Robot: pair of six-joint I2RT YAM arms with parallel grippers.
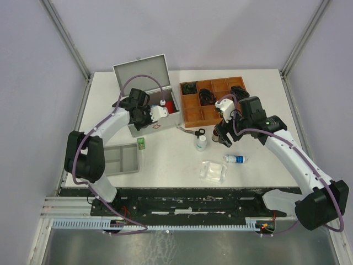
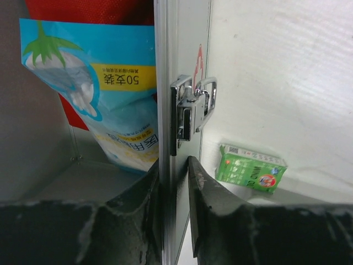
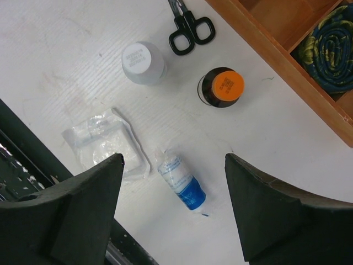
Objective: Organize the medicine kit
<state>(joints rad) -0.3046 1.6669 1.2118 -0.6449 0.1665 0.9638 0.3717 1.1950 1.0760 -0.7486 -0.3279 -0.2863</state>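
Note:
My right gripper moves down and back next, turning to straddle the roll's blue end (image 1: 240, 159) (image 3: 191, 192), since the wrapped roll lies at an angle to my fingers.
The medicine kit (image 1: 144, 76), a silver-grey metal case, stands open at the back left with its lid up. My left gripper (image 1: 153, 117) straddles its front wall (image 2: 185, 49) just below the latch (image 2: 193, 107), one finger inside and one outside, closed on the wall. Inside lie a blue cotton-swab bag (image 2: 105, 83) and a red pouch (image 2: 94, 8). My right gripper (image 1: 223, 138) is open and empty above the table. Below it lies a blue-and-white wrapped roll (image 3: 183, 181).
A green box (image 2: 252, 168) lies in front of the kit, with a grey plastic tray (image 1: 118, 159) beside it. The wooden compartment tray (image 1: 193, 115) is at the back right. Scissors (image 3: 187, 25), a white bottle (image 3: 142, 62), an orange-capped bottle (image 3: 222, 86) and a clear bag (image 3: 105, 143) lie mid-table.

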